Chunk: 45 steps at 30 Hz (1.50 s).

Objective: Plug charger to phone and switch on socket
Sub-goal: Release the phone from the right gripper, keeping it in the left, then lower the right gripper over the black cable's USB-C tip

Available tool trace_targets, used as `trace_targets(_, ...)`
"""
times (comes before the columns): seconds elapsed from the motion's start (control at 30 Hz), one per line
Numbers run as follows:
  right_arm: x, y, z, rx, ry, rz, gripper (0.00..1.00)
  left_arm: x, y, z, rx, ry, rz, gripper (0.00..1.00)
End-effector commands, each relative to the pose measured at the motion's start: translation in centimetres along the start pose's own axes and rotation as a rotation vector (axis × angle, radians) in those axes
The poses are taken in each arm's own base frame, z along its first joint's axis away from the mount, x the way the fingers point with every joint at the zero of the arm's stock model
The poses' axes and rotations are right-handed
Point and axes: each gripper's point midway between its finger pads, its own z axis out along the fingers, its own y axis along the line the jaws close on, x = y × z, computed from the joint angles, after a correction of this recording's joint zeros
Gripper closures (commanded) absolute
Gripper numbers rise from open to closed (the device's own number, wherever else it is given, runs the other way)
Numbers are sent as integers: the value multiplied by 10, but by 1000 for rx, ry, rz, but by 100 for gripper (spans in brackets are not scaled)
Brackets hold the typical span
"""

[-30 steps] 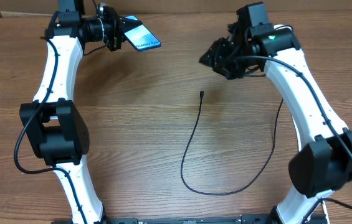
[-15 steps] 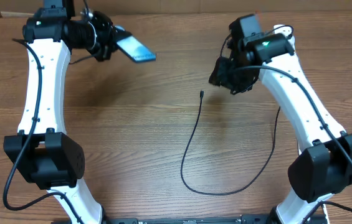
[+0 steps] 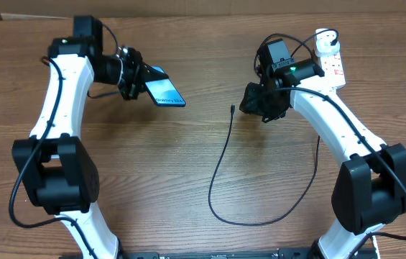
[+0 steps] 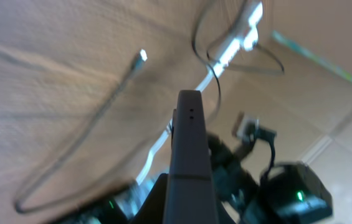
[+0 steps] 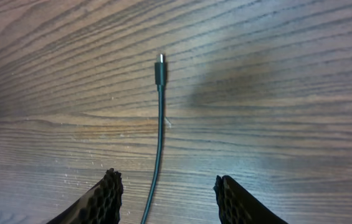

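Observation:
Next, my right gripper moves across and down onto the cable behind its plug (image 3: 231,121) (image 5: 161,93), as this lies below the gripper, to its left in the overhead view.
My left gripper (image 3: 139,80) is shut on the phone (image 3: 164,92), holding its blue screen tilted above the table at the upper left. In the left wrist view the phone's dark edge (image 4: 189,149) points away from the camera. The charger cable (image 3: 220,165) lies on the table, its small plug tip (image 3: 232,108) pointing up. In the right wrist view the tip (image 5: 160,62) lies ahead and the cable runs between my open right gripper's fingers (image 5: 166,190). The right gripper (image 3: 254,104) hovers just right of the tip. The white socket strip (image 3: 330,49) lies at the far right.
The cable loops down to the front middle (image 3: 246,221) and up the right side toward the socket strip. The wooden table (image 3: 152,173) carries nothing else in view. A wall runs behind the far edge.
My left gripper has swung the phone toward the front of the table. My right gripper has moved down and closer to the cable tip, uncovering the socket strip.

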Motion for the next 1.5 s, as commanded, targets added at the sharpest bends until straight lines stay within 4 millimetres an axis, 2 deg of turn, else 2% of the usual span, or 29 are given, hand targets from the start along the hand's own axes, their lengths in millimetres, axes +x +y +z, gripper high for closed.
trace_targets(0.0, -1, 11, -4, -11, -35, -35, 52, 18, -5, 10, 151, 186, -74, 96)
trace_targets(0.13, -8, 19, -2, 10, -92, -51, 53, 21, 2, 14, 159, 226, -179, 95)
trace_targets(0.27, -13, 18, 3, 66, -135, -51, 53, 27, -8, 10, 210, 270, -189, 96)
trace_targets(0.3, -13, 18, 6, 73, -135, -46, 56, 28, -10, 10, 223, 277, -181, 96)
trace_targets(0.37, -12, 17, 11, 77, -125, -42, 61, 25, -12, 10, 228, 268, -154, 96)
trace_targets(0.6, -9, 11, 37, 106, -80, -27, 62, 16, -17, 11, 242, 237, -84, 96)
trace_targets(0.83, -10, 5, 53, 221, -116, -89, 63, -3, -9, 3, 216, 162, -123, 96)
trace_targets(1.13, 7, 14, 79, 263, -76, -169, 64, -22, -5, -10, 227, 99, -130, 96)
trace_targets(1.47, 5, 8, 95, 297, -76, -197, 64, -24, -3, -11, 218, 84, -132, 96)
